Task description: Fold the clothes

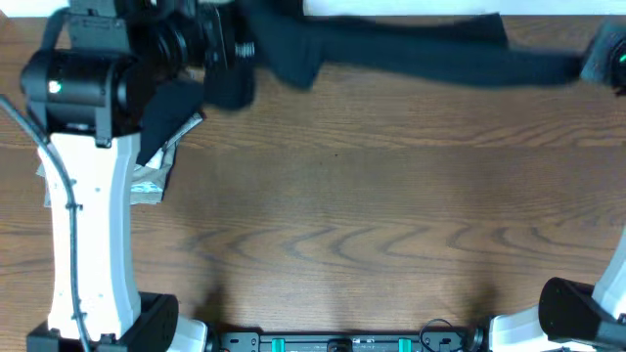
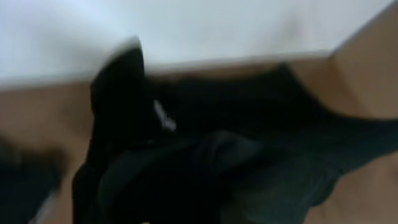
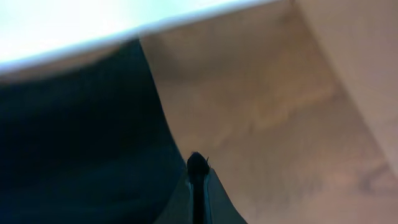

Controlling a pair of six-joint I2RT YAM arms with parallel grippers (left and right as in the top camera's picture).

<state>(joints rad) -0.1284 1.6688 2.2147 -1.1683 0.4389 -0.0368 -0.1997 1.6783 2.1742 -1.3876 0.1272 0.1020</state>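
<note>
My left gripper draws its shirt end back and down onto the table's nearer wood (image 1: 256, 161) next, since the shirt is still held up, stretched between my two grippers over the table's far side.
The black T-shirt (image 1: 411, 49) is pulled out in a long band along the far edge of the table, between my two grippers. My left gripper (image 1: 230, 61) is at its bunched left end. The blurred left wrist view is filled with the dark fabric (image 2: 249, 162), which hides the jaws; a small white mark (image 2: 163, 117) shows on it. My right gripper (image 1: 599, 64) is at the shirt's right end. In the right wrist view its fingers (image 3: 198, 165) are pressed together on the shirt's edge (image 3: 81, 143).
A stack of folded grey and white garments (image 1: 155, 181) lies at the left, partly under my left arm (image 1: 83, 196). The wooden table (image 1: 372, 225) stretches to the near edge. A white surface (image 1: 391, 8) borders the far edge.
</note>
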